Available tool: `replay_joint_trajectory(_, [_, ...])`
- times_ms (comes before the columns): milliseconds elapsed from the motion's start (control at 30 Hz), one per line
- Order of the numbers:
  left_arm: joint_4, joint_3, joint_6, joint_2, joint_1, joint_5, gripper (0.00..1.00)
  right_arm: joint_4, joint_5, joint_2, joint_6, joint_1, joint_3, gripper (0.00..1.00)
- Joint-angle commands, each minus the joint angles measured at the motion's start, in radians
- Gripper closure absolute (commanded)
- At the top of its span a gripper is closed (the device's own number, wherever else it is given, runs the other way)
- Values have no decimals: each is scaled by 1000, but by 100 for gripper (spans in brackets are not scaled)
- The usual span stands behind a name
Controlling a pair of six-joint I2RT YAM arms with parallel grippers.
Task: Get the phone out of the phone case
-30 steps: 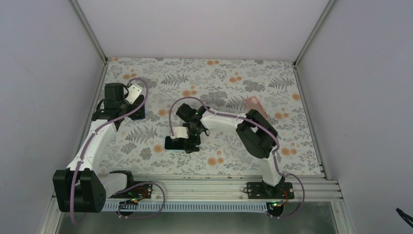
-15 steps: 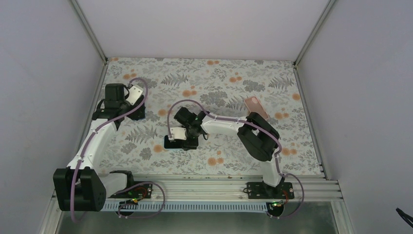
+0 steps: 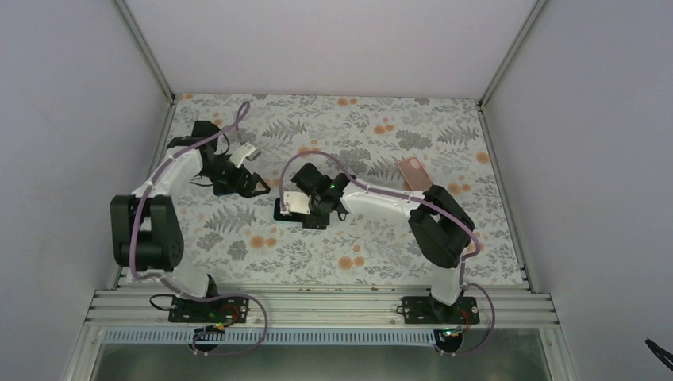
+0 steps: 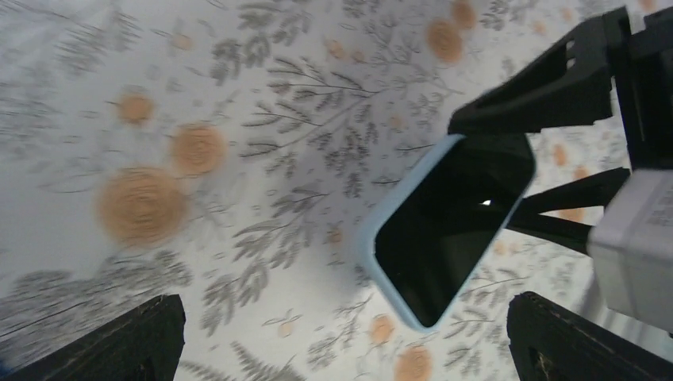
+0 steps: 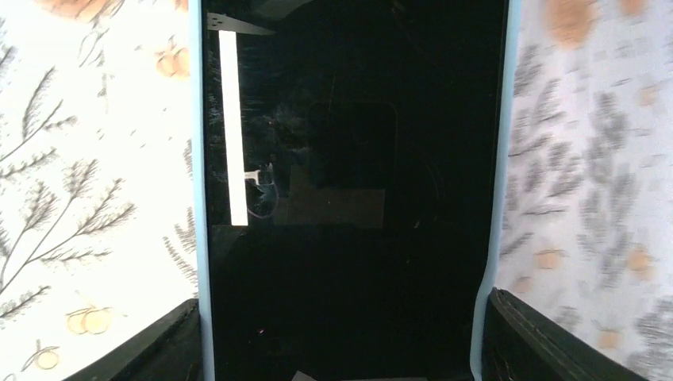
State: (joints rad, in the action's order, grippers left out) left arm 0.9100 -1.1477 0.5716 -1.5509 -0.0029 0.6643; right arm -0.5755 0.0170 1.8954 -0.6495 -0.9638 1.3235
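The opposite end of the phone is already covered by my right gripper, so my left gripper will next tilt toward the phone's loose end (image 4: 399, 284) and close its spread fingers across it.
The phone (image 3: 283, 209), black screen up in a light blue case, lies low over the floral table near the middle. My right gripper (image 3: 305, 210) is shut on its right end. In the right wrist view the black screen (image 5: 349, 198) fills the frame, the blue case edge (image 5: 500, 159) runs down each side, and my gripper (image 5: 341, 337) has a finger pressed on each long edge. My left gripper (image 3: 252, 182) is open and empty, just left of the phone and apart from it. In the left wrist view the phone (image 4: 452, 230) lies ahead of the spread left gripper (image 4: 345, 329).
A pink phone case (image 3: 417, 173) lies at the back right of the table. A dark flat object (image 3: 224, 189) shows partly under my left arm. White walls close the table on three sides, and a metal rail (image 3: 317, 305) runs along the near edge.
My left arm has swung from the far left in toward the middle, its gripper now beside the phone. My right gripper has carried the phone a little farther back.
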Motion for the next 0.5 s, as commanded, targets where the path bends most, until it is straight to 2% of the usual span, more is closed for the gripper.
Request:
replay_joint_trajectory(0, [128,-61,43,-131,4,228,0,57,49,-54,-6,18,85,60])
replay_joint_trajectory(300, [269,-177,182,-279,7,407,1,62,37,-21,-15,32,186,60])
replay_joint_trajectory(367, [302,-204,218,-295,7,442,5,57,26,-9,-12,32,208,60])
replay_joint_trajectory(467, [350,-227,258,-332,6,483,19,52,17,11,-2,32,248,60])
